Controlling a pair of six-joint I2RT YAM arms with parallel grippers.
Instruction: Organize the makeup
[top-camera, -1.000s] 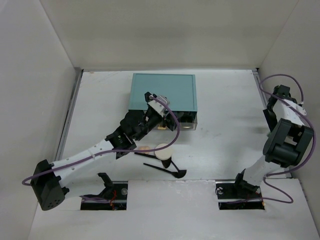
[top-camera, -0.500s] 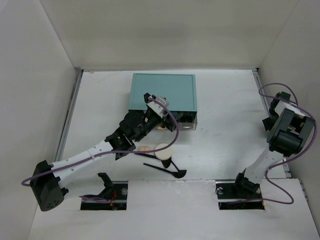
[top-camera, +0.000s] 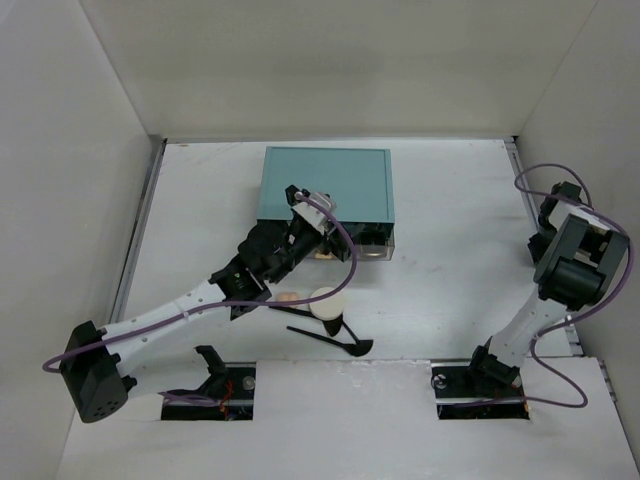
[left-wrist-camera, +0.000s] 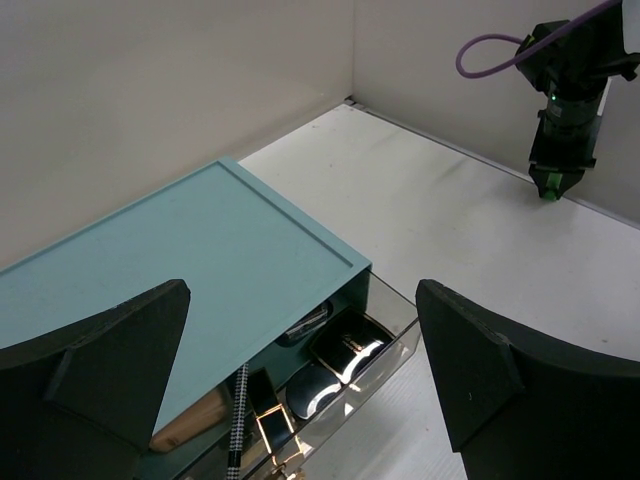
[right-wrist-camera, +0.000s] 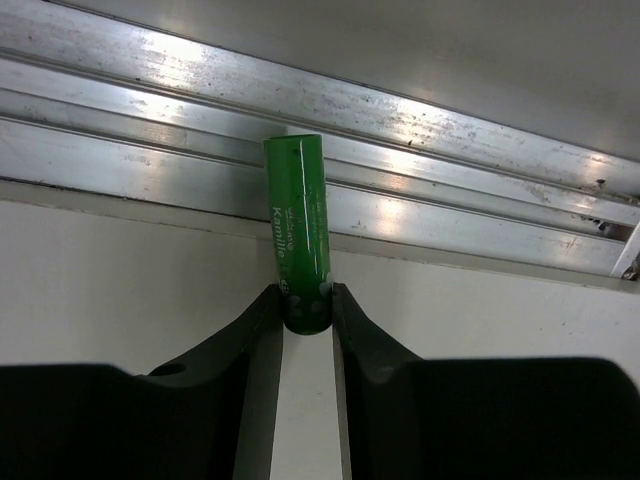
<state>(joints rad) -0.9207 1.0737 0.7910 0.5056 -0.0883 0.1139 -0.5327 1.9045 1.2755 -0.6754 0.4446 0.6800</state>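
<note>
The robot's right gripper next needs to lift, cross to the left in the top view above the open drawer that already holds the checkered pencil (left-wrist-camera: 238, 420), then lower and release.
My right gripper (right-wrist-camera: 305, 292) is shut on the near end of a green stick tube (right-wrist-camera: 297, 210), which lies against the metal rail at the table's right edge. My left gripper (left-wrist-camera: 300, 300) hangs wide open above the front of the teal drawer box (left-wrist-camera: 200, 260), holding nothing. The box's clear drawer (left-wrist-camera: 405, 340) is pulled out. It holds a black compact (left-wrist-camera: 355, 350), a black oval case (left-wrist-camera: 310, 392), a checkered pencil (left-wrist-camera: 238, 420) and a black-and-gold stick (left-wrist-camera: 268, 425). A peach sponge (top-camera: 290, 296), a round cream puff (top-camera: 325, 298) and a black brush (top-camera: 330, 338) lie on the table in front of the box.
The aluminium rail (right-wrist-camera: 450, 150) runs along the right table edge under my right gripper. White walls close in the table on three sides. The teal box (top-camera: 325, 180) stands at the back middle. The left arm (top-camera: 190, 305) stretches diagonally across the left half.
My right arm has come down by the rail at the right edge, and its jaws have closed on the green tube. The left arm has barely moved.
</note>
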